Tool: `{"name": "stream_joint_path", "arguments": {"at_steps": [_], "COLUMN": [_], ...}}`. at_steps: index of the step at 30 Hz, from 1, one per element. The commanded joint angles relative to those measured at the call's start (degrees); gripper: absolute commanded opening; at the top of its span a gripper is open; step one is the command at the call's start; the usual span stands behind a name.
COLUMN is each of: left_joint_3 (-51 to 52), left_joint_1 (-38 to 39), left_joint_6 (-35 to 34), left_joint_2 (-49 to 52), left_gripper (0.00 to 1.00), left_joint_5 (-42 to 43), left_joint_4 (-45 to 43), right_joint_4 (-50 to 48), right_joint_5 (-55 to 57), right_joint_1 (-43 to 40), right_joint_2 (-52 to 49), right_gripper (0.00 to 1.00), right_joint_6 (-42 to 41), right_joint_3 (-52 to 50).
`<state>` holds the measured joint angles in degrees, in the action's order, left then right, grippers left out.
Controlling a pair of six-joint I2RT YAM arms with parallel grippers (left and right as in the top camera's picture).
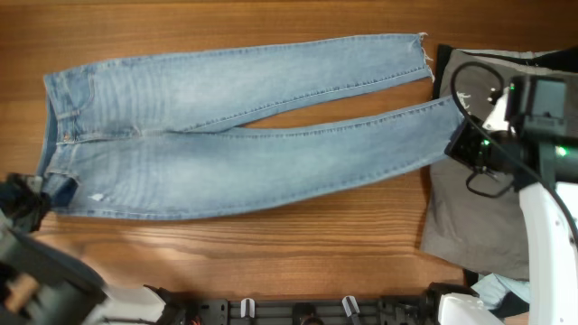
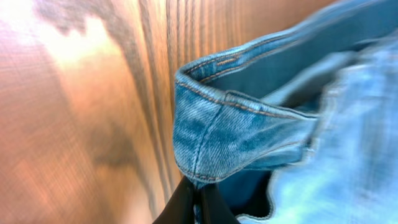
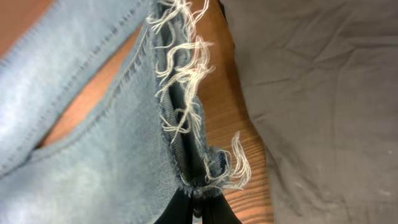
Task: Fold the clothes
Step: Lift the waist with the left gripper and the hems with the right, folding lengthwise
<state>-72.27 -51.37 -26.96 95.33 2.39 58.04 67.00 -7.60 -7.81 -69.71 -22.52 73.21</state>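
The legs lie apart with bare wood between them, so my right gripper needs to go up, move outward and bring the frayed hem down onto the end of the far leg next.
Long light-blue denim jeans [image 1: 226, 135] lie spread flat across the wooden table, waist at the left, frayed hems at the right. A small white worn spot [image 1: 97, 199] shows near the waist. My left gripper [image 2: 198, 202] is shut on the near corner of the waistband [image 2: 211, 134]; in the overhead view it sits at the left edge [image 1: 36, 203]. My right gripper [image 3: 198, 208] is shut on the frayed hem [image 3: 186, 118] of the near leg, also seen in the overhead view [image 1: 459, 140]. Grey-khaki trousers [image 1: 479, 217] lie at the right, also in the right wrist view [image 3: 323, 99].
The wooden table [image 1: 271, 253] shows bare wood in front of the jeans. The right arm's white body [image 1: 551, 235] stands over the grey-khaki trousers. A light-blue cloth [image 1: 497, 291] lies at the front right corner. Black fixtures [image 1: 298, 311] line the front edge.
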Motion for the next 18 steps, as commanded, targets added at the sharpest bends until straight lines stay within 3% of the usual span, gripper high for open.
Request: {"name": "stream_joint_path", "arguments": {"at_steps": [1,10,18], "left_joint_3": [-1.16,-1.16,-1.14], "left_joint_1": [-0.28,-0.28,-0.28], "left_joint_6": [-1.03,-3.78,-6.58], "left_joint_2": [-11.98,-29.83,-25.0], "left_gripper": [0.04,0.04,0.04], "left_joint_5": [-6.84,-12.59,-12.5], "left_joint_4": [3.02,3.56,0.66], "right_joint_4": [1.4,2.99,-2.38], "right_joint_5": [1.79,4.26,8.48], "right_joint_1": [-0.15,-0.15,-0.13], "right_joint_2": [4.44,9.22,-0.44], "right_gripper": [0.04,0.04,0.04], "right_joint_6": [-2.14,-7.54,-9.51], "right_joint_3": [4.22,10.19,10.36]}}
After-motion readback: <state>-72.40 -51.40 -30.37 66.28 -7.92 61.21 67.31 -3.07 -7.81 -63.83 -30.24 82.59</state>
